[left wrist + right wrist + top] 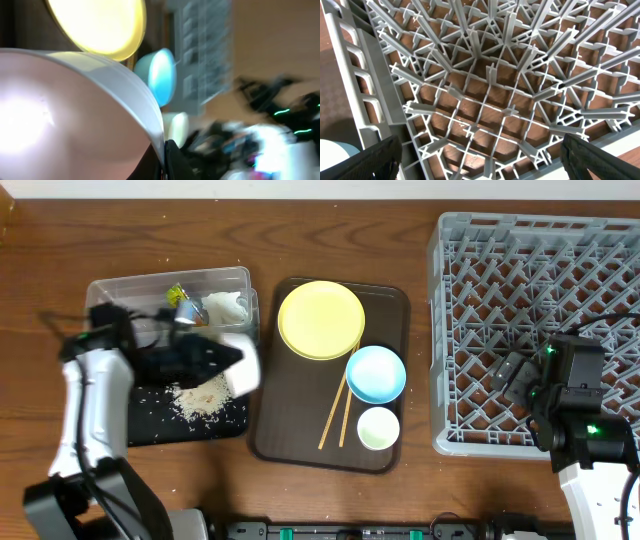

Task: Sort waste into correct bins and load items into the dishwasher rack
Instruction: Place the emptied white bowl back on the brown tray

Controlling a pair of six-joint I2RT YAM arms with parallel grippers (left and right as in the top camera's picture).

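The white bowl turns upright in my left gripper over the brown serving tray next, then lowers beside the chopsticks, where the tray lies empty (pixel 292 407).
My left gripper (pixel 215 358) is shut on the rim of the white bowl (pixel 240 363), which is tipped on its side over the black tray (pixel 150 425). Rice scraps (pixel 205 395) lie on that tray below the bowl. In the left wrist view the bowl (pixel 75 110) fills the left side, its rim pinched in the left gripper (pixel 164 160). The clear tub (pixel 130 288) holds the wrapper (pixel 178 296) and the napkin (pixel 227 307). My right gripper (pixel 510 375) hangs open over the dishwasher rack (pixel 530 270), its jaws wide above the lattice (pixel 485 105) with nothing between them.
The brown serving tray (pixel 300 445) carries the yellow plate (pixel 320 320), blue bowl (pixel 376 373), small cup (pixel 378 428) and chopsticks (pixel 335 415). The plate (pixel 100 25), blue bowl (pixel 160 75) and cup (pixel 175 127) also show past the white bowl.
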